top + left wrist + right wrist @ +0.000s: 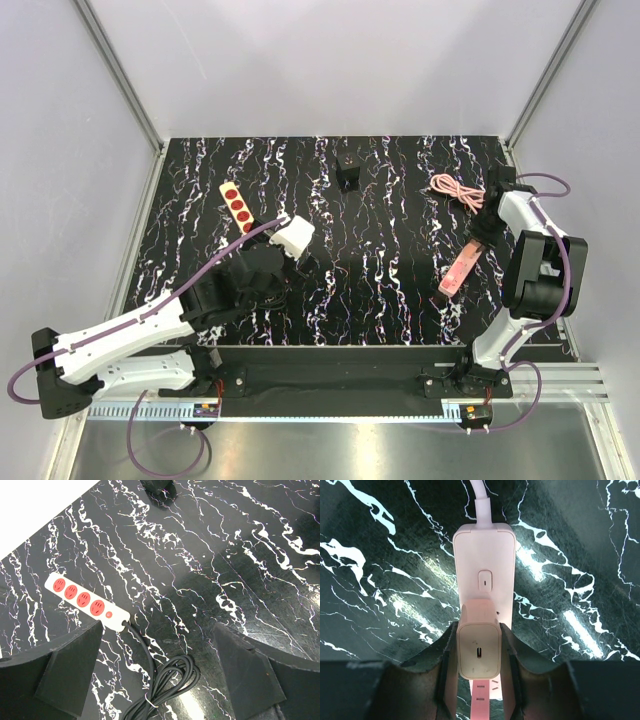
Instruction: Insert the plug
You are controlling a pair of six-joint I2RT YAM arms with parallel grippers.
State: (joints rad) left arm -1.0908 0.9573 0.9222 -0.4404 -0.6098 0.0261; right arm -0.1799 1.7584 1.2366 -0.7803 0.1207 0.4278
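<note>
My right gripper has the plug standing against the strip, so I need to move my right gripper to the left in the top view, press onto the strip's top side [471, 252] [503, 611] beside the button, and let go.
My right gripper [479, 656] is shut on a pale pink charger plug [479, 647], one finger on each side. The plug stands against the top face of a pink power strip [485, 560], whose button shows just beyond it; whether its prongs are in a socket is hidden. In the top view the pink strip [457, 268] lies at the right with my right gripper [486, 234] over its far end. My left gripper [160, 672] is open and empty above a coiled black cable [170, 680].
A white power strip with red sockets [85, 600] lies at the left; it also shows in the top view [236, 203]. A coiled pink cable [455, 190] lies at the back right. A small black block [349, 172] stands at the back middle.
</note>
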